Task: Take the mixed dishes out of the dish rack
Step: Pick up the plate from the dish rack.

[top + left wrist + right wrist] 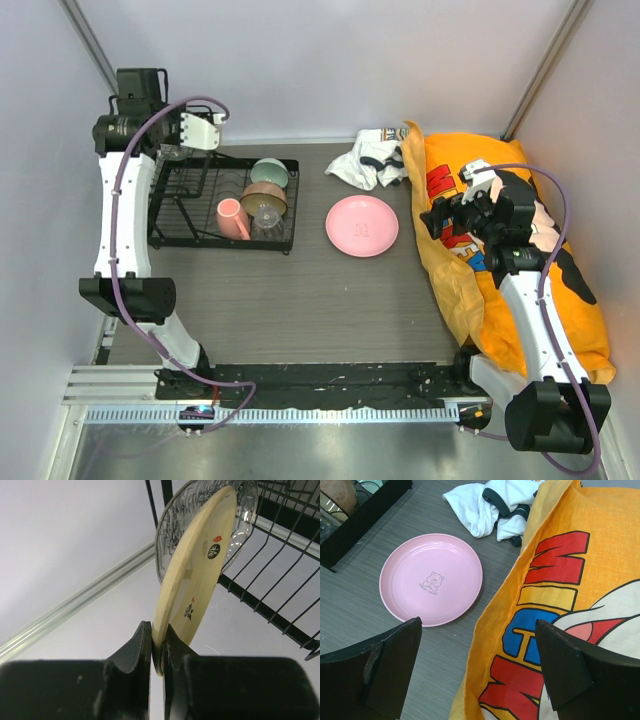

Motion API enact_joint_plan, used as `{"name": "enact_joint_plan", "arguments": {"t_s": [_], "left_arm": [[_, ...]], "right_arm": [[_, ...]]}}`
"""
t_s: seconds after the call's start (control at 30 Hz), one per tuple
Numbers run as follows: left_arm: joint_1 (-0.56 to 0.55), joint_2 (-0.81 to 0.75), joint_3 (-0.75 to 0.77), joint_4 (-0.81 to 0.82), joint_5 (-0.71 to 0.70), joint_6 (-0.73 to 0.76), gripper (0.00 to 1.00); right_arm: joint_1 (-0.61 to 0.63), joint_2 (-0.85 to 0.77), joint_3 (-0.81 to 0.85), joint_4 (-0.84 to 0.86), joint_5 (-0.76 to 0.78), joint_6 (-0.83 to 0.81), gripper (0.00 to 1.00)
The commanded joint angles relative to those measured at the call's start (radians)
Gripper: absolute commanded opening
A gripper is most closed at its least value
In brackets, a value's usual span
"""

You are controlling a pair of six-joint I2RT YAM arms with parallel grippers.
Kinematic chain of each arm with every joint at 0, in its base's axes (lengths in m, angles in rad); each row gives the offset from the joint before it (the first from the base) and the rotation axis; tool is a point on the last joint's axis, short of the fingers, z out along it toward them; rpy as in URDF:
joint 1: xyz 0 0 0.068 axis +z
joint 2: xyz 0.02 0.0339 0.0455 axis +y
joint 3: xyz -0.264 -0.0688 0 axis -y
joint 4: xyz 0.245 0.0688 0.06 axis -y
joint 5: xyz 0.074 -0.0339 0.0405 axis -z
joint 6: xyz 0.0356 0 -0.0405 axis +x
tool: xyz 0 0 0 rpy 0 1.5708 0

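Observation:
The pink plate is below my left gripper, to its right in the top view. I will carry the cream flat dish over the rack and down onto that plate.
The black wire dish rack stands at the back left. In it are a mint-green bowl, a tan-brown dish, a pink mug and a clear glass cup. My left gripper is at the rack's back left corner, shut on the rim of a cream flat dish that stands on edge. A clear patterned glass dish leans right behind it. The large pink plate lies flat on the table. My right gripper hangs open and empty over the orange cloth.
An orange printed cloth covers the table's right side, under the right arm. A crumpled white garment lies behind the pink plate. Rack wires run close to the right of the held dish. Walls close in at the back and left.

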Motion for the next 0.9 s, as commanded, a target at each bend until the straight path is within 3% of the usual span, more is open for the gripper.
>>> {"name": "enact_joint_plan", "arguments": {"t_s": [0.0, 0.13, 0.33, 0.57, 0.7, 0.87], "left_arm": [[0.002, -0.049, 0.106, -0.03, 0.091, -0.06, 0.0], [0.002, -0.083, 0.149, -0.05, 0.181, -0.164, 0.0], [-0.011, -0.173, 0.068, -0.005, 0.347, -0.342, 0.0], [-0.04, -0.267, -0.05, 0.111, 0.588, -0.771, 0.0], [-0.075, -0.308, -0.168, 0.24, 0.715, -1.108, 0.02], [-0.135, -0.273, -0.202, 0.375, 0.827, -1.387, 0.0]], "right_arm": [[-0.004, -0.003, 0.035, 0.021, -0.016, -0.005, 1.0], [-0.004, -0.003, 0.035, 0.02, -0.017, -0.005, 1.0], [-0.004, 0.0, 0.037, 0.02, -0.016, -0.004, 1.0], [-0.004, 0.001, 0.035, 0.021, -0.007, -0.001, 1.0], [-0.006, 0.009, 0.037, 0.024, 0.004, -0.001, 1.0], [-0.011, 0.009, 0.034, 0.023, 0.004, -0.001, 1.0]]}}
